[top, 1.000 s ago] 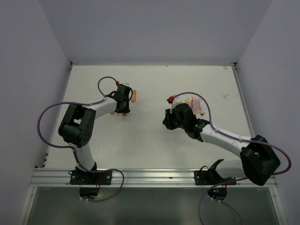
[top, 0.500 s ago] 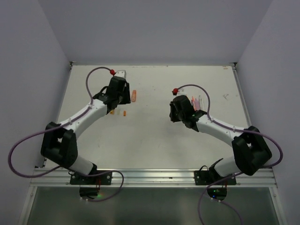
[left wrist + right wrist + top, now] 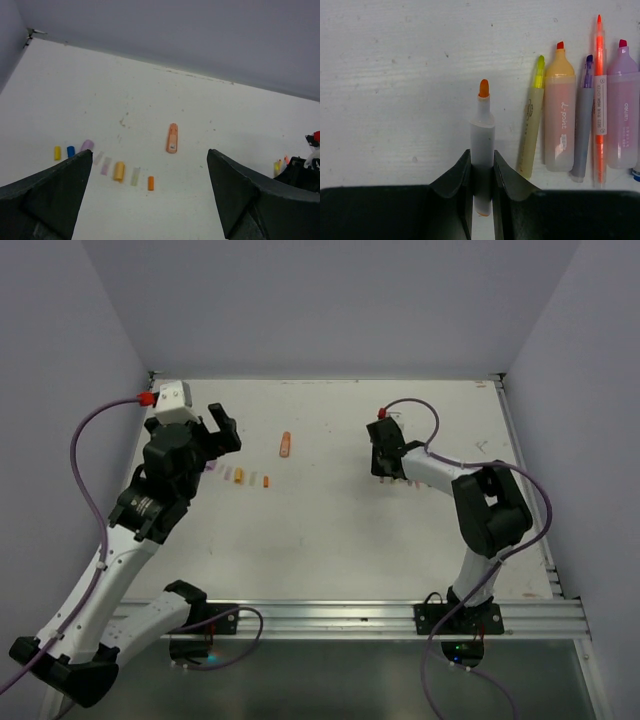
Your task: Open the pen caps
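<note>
I will lower my right gripper onto the table (image 3: 374, 474) (image 3: 501, 131) beside the yellow slim pen and release the grey-white pen, since that spot is bare.
My right gripper (image 3: 482, 185) is shut on a grey-white pen (image 3: 482, 135) with a bare orange tip, low over the table and left of a row of uncapped pens (image 3: 559, 115). In the top view that gripper (image 3: 385, 466) is just right of the middle. My left gripper (image 3: 150, 200) hangs open and empty above the table, high at the left (image 3: 215, 435). Below it several pen caps (image 3: 119, 171) lie in a row: yellow, blue, lilac, clear ones and a small orange cap (image 3: 150, 183). An orange pen (image 3: 172, 138) lies alone beyond them.
The uncapped row holds a yellow slim pen (image 3: 532, 120), a grey one (image 3: 582, 125), an orange slim one (image 3: 599, 100) and a lilac highlighter (image 3: 622, 115). Walls close the table on the left, back and right (image 3: 520, 440).
The left jaws opened wide and that arm rose and swung back to the left, away from the caps. The right gripper carried its pen farther back, next to the row of pens.
</note>
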### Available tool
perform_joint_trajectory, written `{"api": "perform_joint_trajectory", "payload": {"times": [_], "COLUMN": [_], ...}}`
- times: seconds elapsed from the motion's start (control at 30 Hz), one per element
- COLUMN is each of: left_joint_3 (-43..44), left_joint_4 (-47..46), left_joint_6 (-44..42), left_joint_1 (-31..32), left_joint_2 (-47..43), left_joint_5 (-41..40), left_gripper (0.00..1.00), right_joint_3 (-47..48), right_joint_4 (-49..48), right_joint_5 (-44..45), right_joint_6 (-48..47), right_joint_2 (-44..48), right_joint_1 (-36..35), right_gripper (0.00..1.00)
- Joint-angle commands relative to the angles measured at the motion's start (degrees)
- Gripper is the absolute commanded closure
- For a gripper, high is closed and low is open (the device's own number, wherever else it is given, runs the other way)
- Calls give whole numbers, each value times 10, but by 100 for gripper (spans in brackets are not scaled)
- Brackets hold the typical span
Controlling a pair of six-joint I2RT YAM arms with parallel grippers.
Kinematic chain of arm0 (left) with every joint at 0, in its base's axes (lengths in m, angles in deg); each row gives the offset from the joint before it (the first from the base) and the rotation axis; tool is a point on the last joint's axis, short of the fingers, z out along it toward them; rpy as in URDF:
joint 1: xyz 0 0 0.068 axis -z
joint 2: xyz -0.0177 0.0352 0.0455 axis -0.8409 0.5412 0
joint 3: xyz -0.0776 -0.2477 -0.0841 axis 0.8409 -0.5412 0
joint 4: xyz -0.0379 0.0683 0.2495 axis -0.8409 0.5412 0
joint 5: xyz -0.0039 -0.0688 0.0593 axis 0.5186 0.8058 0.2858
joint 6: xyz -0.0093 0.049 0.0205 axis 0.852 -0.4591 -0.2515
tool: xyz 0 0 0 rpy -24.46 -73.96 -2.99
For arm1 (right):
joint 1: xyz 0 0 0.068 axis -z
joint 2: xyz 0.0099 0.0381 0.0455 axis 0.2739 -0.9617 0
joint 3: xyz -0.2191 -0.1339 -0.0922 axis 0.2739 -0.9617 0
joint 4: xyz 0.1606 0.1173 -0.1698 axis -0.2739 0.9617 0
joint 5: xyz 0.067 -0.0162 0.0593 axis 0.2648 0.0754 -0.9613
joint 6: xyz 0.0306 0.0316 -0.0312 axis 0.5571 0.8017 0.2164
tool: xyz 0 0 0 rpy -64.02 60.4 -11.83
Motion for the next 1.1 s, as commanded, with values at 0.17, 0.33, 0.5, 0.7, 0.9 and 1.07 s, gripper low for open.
{"api": "perform_joint_trajectory", "payload": {"times": [0.17, 0.33, 0.5, 0.7, 0.9, 1.07], "left_joint_3": [-95, -149, -164, -177, -160, -103], "left_joint_4": [19, 8, -2, -11, -2, 20], "left_joint_6": [-71, -67, -65, -70, -60, -25], "left_joint_1": [-6, -6, -16, -25, -26, -26], "left_joint_2": [-83, -69, -32, -27, 19, 109], "left_joint_5": [-126, -108, -80, -59, 6, 77], "left_gripper": [0, 0, 0, 0, 0, 0], "right_joint_3": [78, 91, 98, 89, 81, 45], "right_joint_4": [39, 46, 50, 49, 40, 3], "right_joint_5": [43, 59, 60, 56, 13, -43], "right_joint_6": [-9, -10, -8, -4, -9, -8], "right_joint_2": [-74, -92, -101, -74, 23, 151], "right_joint_1": [23, 23, 23, 23, 21, 20], "right_gripper": [79, 78, 67, 61, 55, 34]}}
